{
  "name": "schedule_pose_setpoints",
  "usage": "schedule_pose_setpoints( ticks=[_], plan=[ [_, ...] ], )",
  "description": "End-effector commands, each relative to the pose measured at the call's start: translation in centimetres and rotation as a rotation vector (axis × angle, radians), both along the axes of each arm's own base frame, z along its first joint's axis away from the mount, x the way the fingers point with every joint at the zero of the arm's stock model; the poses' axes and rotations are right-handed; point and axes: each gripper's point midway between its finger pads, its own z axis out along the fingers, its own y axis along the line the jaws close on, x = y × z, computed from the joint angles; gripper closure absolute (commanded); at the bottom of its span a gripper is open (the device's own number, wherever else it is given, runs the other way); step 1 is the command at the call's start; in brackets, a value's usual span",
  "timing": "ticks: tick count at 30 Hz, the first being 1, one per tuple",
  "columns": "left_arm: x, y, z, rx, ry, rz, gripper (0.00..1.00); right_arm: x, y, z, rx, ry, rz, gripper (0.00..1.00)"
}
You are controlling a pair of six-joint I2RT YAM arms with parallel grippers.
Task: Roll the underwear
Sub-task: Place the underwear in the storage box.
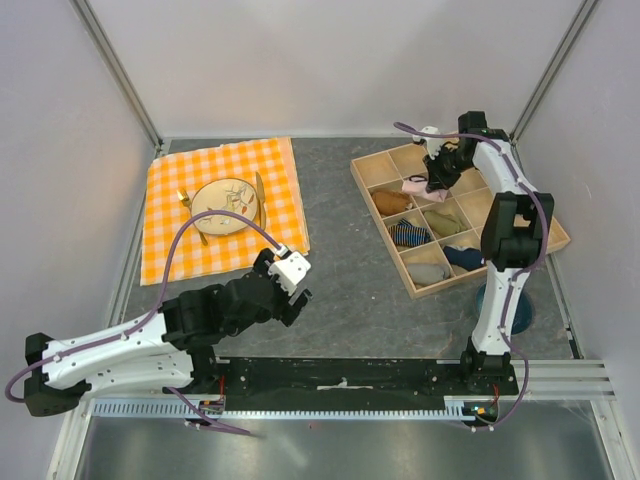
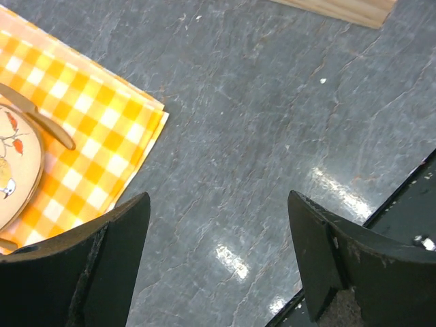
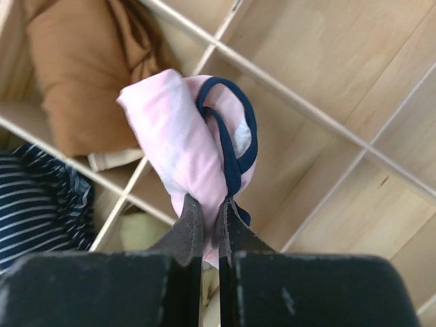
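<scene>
Down into the empty cell (image 1: 426, 190) (image 3: 283, 153) beside the brown roll, I should lower my right gripper and release the pink bundle, because it still hangs above the dividers.
The pale pink underwear (image 3: 184, 139) with thin navy edging is rolled into a bundle and pinched in my right gripper (image 3: 210, 204), which is shut on it. It hangs above an empty cell of the wooden divided box (image 3: 327, 75). In the top view the pink bundle (image 1: 416, 186) sits under the right gripper (image 1: 432, 182) at the box's far middle cells. My left gripper (image 2: 218, 204) is open and empty, high over the grey table beside the checkered cloth; in the top view it (image 1: 297, 290) is near the table's front middle.
The wooden box (image 1: 560, 238) holds a brown roll (image 1: 391, 202), an olive roll (image 1: 441, 221), a blue-striped roll (image 1: 409, 235), a grey roll (image 1: 428, 272) and a navy roll (image 1: 464, 257). An orange checkered cloth (image 1: 170, 235) carries a plate (image 1: 226, 206) and cutlery.
</scene>
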Motion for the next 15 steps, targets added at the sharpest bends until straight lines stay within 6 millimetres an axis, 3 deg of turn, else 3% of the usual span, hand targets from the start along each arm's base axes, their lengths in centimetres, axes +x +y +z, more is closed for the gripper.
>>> schedule_pose_setpoints(
  ticks=[1, 5, 7, 11, 15],
  plan=[
    [0.7, 1.6, 0.1, 0.062, -0.053, 0.03, 0.12, 3.3, -0.2, -0.6, -0.021, -0.039, -0.052, 1.0],
    [0.8, 1.8, 0.1, 0.054, -0.06, 0.037, 0.12, 4.4, -0.5, -3.2, -0.045, -0.009, -0.061, 1.0],
    [0.8, 1.9, 0.1, 0.053, -0.062, 0.04, 0.12, 4.5, -1.3, -5.4, -0.099, 0.026, -0.085, 1.0],
    [0.7, 1.9, 0.2, 0.045, -0.063, 0.042, 0.12, 4.1, -3.5, -7.7, -0.199, 0.065, -0.131, 1.0],
    [0.7, 1.7, 0.0, 0.051, -0.061, 0.034, 0.12, 3.5, -5.0, -7.3, -0.237, 0.066, -0.168, 0.98]
  ],
)
